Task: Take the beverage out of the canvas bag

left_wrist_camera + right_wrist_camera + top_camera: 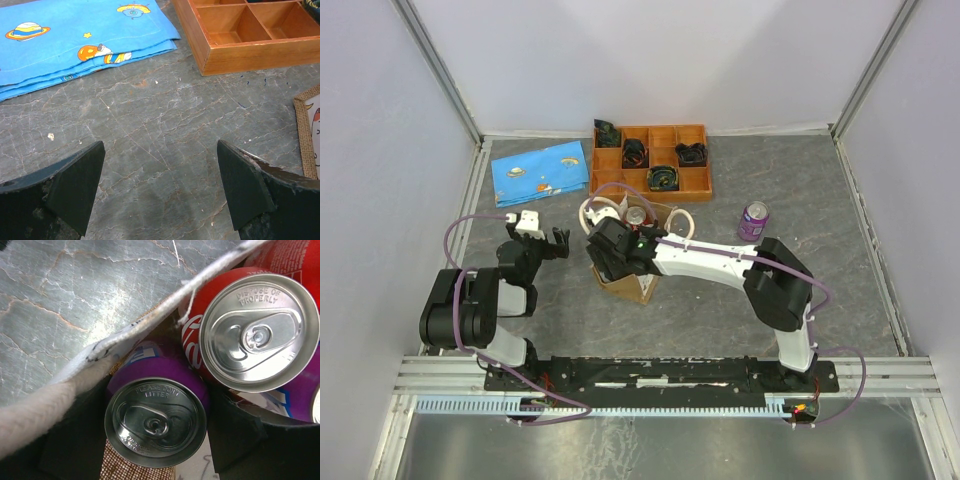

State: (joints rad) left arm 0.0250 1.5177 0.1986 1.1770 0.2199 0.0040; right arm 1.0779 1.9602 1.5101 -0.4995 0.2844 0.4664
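My right gripper needs to lift its can from the bag (638, 288) next, move across, lower it and release it on the bare tabletop beside the other purple can (723, 213).
The canvas bag (638, 288) stands at mid-table with cream handles (596, 210) and several cans inside. My right gripper (616, 250) reaches down into it. In the right wrist view its dark fingers (75, 440) press on both sides of a purple beverage can (156, 420), just inside the bag's rim (125, 335). Right behind that can stands a red cola can (260, 332). Left of the bag, my left gripper (548, 243) hangs open over bare table (160, 185), holding nothing.
Another purple can (753, 221) stands on the table to the right of the bag. An orange compartment tray (650, 160) with dark items sits at the back. A blue printed cloth (540, 172) lies at the back left. Walls enclose the table.
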